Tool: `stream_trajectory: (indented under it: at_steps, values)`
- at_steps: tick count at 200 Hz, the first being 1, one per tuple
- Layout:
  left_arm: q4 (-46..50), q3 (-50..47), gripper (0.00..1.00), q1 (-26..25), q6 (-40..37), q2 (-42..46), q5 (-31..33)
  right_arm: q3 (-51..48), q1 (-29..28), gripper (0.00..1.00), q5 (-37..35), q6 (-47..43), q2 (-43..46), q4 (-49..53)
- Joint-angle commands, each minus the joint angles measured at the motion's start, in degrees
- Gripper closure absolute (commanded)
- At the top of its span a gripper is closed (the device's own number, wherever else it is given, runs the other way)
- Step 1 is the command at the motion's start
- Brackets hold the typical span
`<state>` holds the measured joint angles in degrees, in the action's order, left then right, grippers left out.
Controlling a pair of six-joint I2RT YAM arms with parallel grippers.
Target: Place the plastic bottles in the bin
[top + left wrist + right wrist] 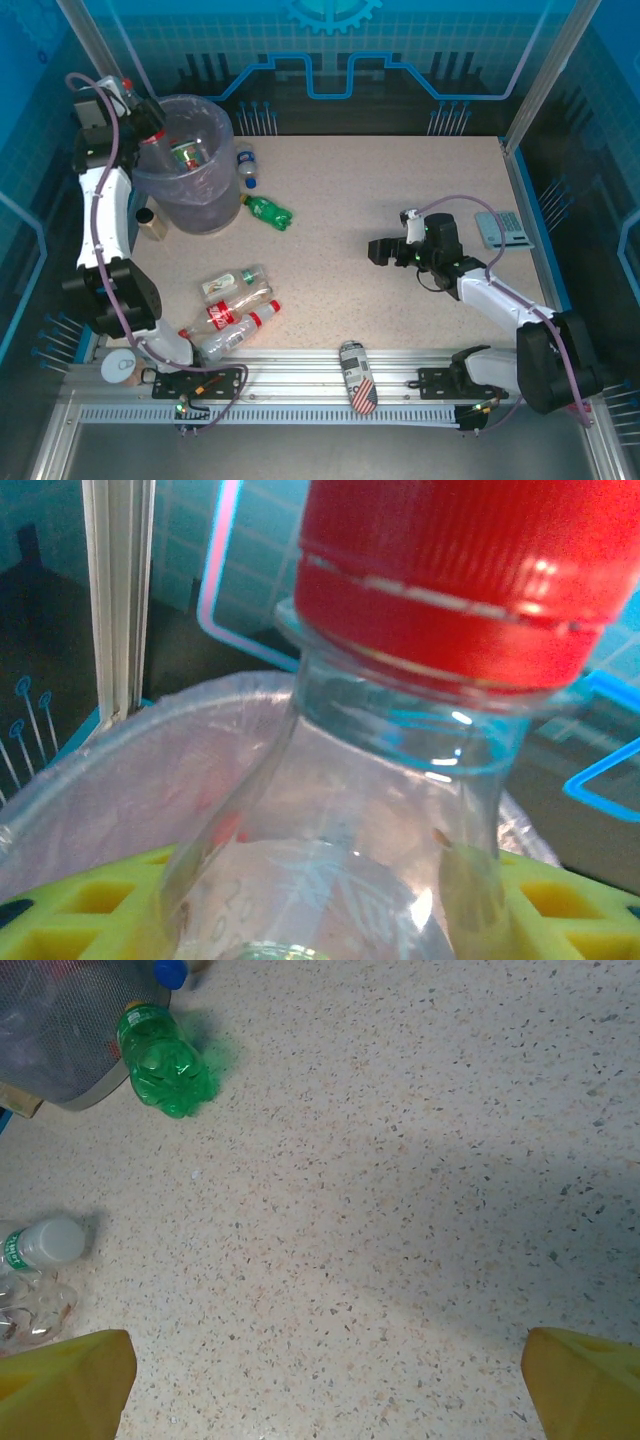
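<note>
I should lower my left gripper past the bin's rim next and let go of the red-capped bottle beside the bottle that is already there, because the bag-lined inside of the bin is below my gripper.
My left gripper is shut on a clear bottle with a red cap, held by its shoulder between the yellow fingers. It hangs over the left rim of the grey bin, whose purple bag lines the inside. Another bottle lies inside the bin. On the table are a green bottle, a blue-capped bottle and several clear bottles at front left. My right gripper hovers open over bare table.
A dark flag-patterned can lies on the front rail. A small gold box sits against the bin's left foot. A grey flat device rests at the table's right edge, and a tape roll at front left.
</note>
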<state>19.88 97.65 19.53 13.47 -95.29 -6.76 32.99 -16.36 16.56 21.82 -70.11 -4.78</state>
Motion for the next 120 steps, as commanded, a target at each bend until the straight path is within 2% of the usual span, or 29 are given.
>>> stream_trajectory:
  at_steps: [1,41,120]
  values:
    - [1.56,-1.17,1.0,-1.05,-4.39,-1.51,5.23,0.01,0.73,0.0,1.14,-0.54,0.19,-1.33]
    - [-0.8,-5.84,1.0,-1.62,-4.03,-2.74,6.73,-0.59,0.78,0.0,1.25,-0.73,0.15,-1.76]
    - [-0.28,-8.79,1.0,-2.87,-3.72,-6.99,5.27,-0.97,0.75,0.0,1.52,-0.73,-0.91,-2.76]
